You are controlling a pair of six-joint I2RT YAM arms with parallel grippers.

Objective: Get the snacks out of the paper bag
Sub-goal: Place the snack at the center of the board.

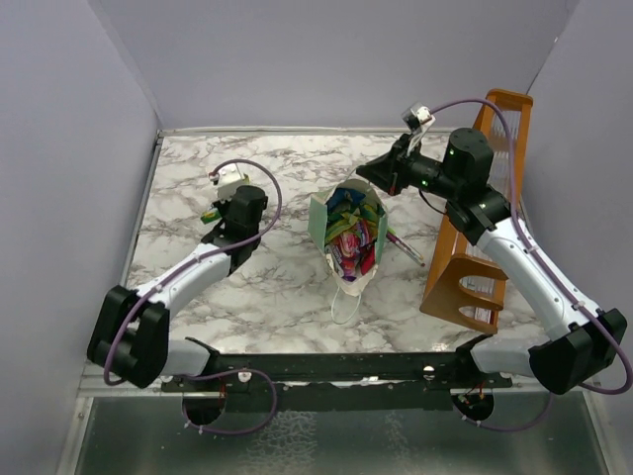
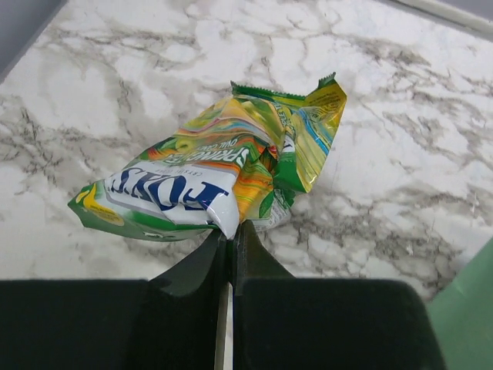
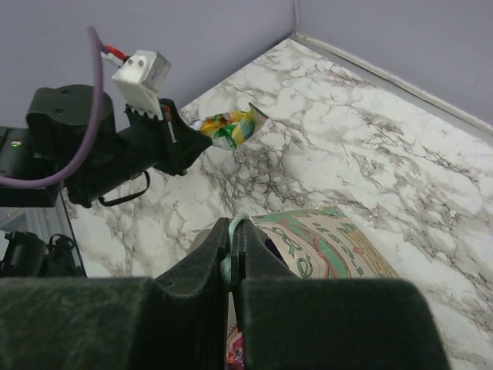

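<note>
The packet should go onto bare marble near the back wall (image 2: 214,92) because that spot is empty, so my left gripper will move outward first and then down.
The mint-green paper bag (image 1: 348,230) stands open in the middle of the marble table with several bright snacks (image 1: 354,237) inside. My right gripper (image 1: 374,178) is shut on the bag's far rim; in the right wrist view the fingertips (image 3: 235,231) pinch the mint edge above the bag's patterned side (image 3: 339,239). My left gripper (image 1: 214,215) is left of the bag, shut on a crumpled green-yellow snack packet (image 2: 223,173), pinched by its near edge low over the table. That packet also shows in the right wrist view (image 3: 229,128).
A tall orange-brown wooden rack (image 1: 482,223) stands right of the bag under my right arm. Thin pens (image 1: 406,245) lie between bag and rack. Grey walls close the back and sides. The bag's corner (image 2: 471,308) shows at the left wrist view's right edge.
</note>
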